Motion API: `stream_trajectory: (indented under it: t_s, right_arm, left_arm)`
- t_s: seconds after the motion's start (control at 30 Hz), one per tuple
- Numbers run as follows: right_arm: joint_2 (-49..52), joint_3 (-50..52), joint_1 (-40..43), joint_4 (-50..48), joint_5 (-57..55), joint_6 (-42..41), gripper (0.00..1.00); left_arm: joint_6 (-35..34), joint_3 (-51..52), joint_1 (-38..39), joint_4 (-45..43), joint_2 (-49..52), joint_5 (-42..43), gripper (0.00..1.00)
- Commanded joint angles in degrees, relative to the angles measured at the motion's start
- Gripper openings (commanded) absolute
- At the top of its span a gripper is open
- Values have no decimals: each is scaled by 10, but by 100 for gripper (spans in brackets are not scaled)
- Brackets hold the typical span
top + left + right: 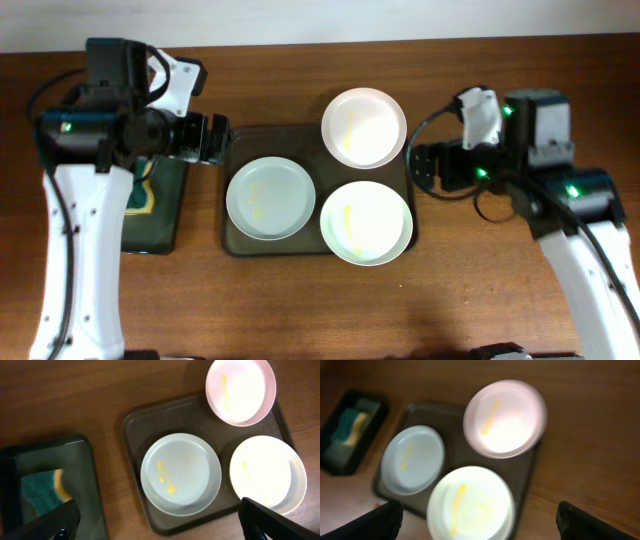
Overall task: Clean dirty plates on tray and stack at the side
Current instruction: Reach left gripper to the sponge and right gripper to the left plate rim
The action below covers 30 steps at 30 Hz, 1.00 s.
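I will next move across and down with my right gripper to where bare tray leaves finger room, because the sponge-side plate's rim facing the others is below it, leftward in the overhead view.
Three dirty white plates sit on the dark brown tray [232, 243]: one at the back right [364, 127], overhanging the tray's far rim, one at the left [270, 199] and one at the front right [366, 222]. Each has yellow smears inside. My left gripper [215, 138] is open and empty above the tray's left back corner. My right gripper [421, 166] is open and empty just right of the tray. The left wrist view shows the tray [145, 417] and plates [181, 474] between its fingers [160, 510]. The right wrist view, blurred, shows the front plate [470, 505] between its fingers [479, 510].
A smaller black tray [160, 220] with a green-yellow sponge [42, 489] stands left of the brown tray, partly under my left arm. It also shows in the right wrist view [350, 430]. Bare wooden table [480, 290] surrounds both trays.
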<state>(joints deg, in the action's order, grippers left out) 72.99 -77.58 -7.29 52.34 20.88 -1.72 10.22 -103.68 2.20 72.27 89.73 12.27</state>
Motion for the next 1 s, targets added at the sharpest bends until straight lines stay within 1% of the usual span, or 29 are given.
stream_trajectory:
  t_s: [0.0, 0.07, 0.13, 0.2, 0.23, 0.27, 0.3, 0.33, 0.37, 0.4, 0.5, 0.53, 0.63, 0.67, 0.73, 0.77, 0.9, 0.93, 0.97]
  right_arm:
    - [78, -10, -31, -28, 84, -32, 80]
    - [142, -10, -91, -68, 17, -99, 74]
    - [201, -26, -153, -100, -52, -144, 70]
    - [288, -84, -213, -103, -120, -163, 67]
    - [335, -123, -236, -93, -146, -169, 65]
    - [367, -148, -248, -85, -156, -174, 62]
    - [400, -171, -259, -79, -165, -180, 56]
    - [442, -187, -272, -76, -178, -205, 49]
    - [459, -188, -276, -75, -186, -223, 43]
    - [478, -188, -277, -72, -186, -235, 40]
    - [513, -187, -277, -67, -176, -241, 39]
    - [522, -187, -277, -67, -175, -245, 37]
    - [541, -184, -277, -67, -161, -266, 25]
    - [546, -182, -277, -67, -152, -273, 19]
    - [551, -180, -277, -69, -142, -277, 11]
    - [552, -175, -277, -74, -136, -278, 4]
    - [559, -168, -275, -74, -123, -277, 4]
    - [559, -168, -275, -74, -121, -277, 4]
    - [559, -168, -275, -73, -120, -277, 4]
  left_arm:
    - [-5, -10, -4, -13, 23, 7, 99]
    - [-54, -10, -31, -17, 30, -49, 99]
    - [-57, -10, -75, -20, 36, -88, 100]
    - [-57, -10, -107, -21, 56, -134, 100]
    - [-57, -10, -119, -19, 71, -140, 99]
    - [-57, -10, -126, -19, 81, -140, 89]
    - [-57, -10, -132, -20, 93, -140, 88]
    - [-57, -10, -140, -22, 107, -143, 88]
    - [-57, -10, -144, -24, 116, -150, 88]
    - [-57, -10, -145, -24, 122, -162, 88]
    - [-56, -10, -147, -27, 139, -173, 88]
    - [-56, -10, -147, -30, 147, -173, 88]
    - [-56, -10, -147, -30, 168, -173, 88]
    - [-56, -10, -147, -30, 174, -173, 88]
    - [-54, -10, -148, -28, 183, -173, 86]
    - [-54, -10, -148, -24, 191, -180, 84]
    - [-17, -10, -148, -19, 231, -185, 84]
    - [-14, -10, -148, -20, 239, -200, 80]
    - [-14, -10, -151, -24, 254, -241, 80]
